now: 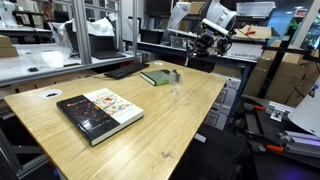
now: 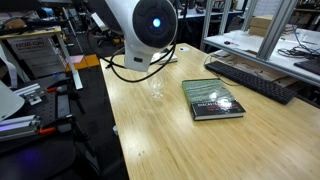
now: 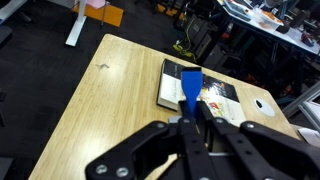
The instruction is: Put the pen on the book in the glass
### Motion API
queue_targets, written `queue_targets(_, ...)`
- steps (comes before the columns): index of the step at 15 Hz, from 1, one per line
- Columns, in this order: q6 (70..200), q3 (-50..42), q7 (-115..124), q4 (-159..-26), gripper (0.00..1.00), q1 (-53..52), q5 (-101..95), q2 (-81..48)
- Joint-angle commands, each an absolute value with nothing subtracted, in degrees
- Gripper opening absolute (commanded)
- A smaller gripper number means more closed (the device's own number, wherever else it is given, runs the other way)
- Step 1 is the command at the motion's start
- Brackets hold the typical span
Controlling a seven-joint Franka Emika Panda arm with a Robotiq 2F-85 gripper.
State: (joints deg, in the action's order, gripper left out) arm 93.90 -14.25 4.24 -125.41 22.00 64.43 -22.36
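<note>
The blue pen is not above the glass yet, so it goes over the opening of the clear glass (image 1: 176,80) next, then down with my gripper for release inside.
My gripper (image 3: 189,117) is shut on the blue tool (image 3: 190,88), whose end sticks out past the fingertips in the wrist view. In an exterior view the gripper (image 1: 207,44) hangs high above the far end of the wooden table (image 1: 170,120). The green book (image 1: 155,77) lies flat near that end, and the clear glass (image 1: 176,80) stands upright just beside it. Both also show in an exterior view, the book (image 2: 213,100) and the glass (image 2: 157,87). Book and glass are hidden in the wrist view.
The larger black-and-white picture book (image 1: 100,112) lies mid-table and also shows in the wrist view (image 3: 215,92). A black keyboard (image 2: 255,80) sits on the same table. The robot base (image 2: 11,102) stands at the table's end. Cardboard boxes (image 1: 285,75) stand beside it.
</note>
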Motion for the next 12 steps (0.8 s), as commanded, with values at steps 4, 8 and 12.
queue_targets(4,89.53,-14.36,6.97,-117.50,0.03,20.87,67.67,-27.44)
queue_targets(8,87.91,-13.68,11.84,-111.76,0.03,20.87,70.72,-33.53)
queue_targets(12,88.78,-14.08,17.30,-109.64,0.03,20.83,73.87,-37.32)
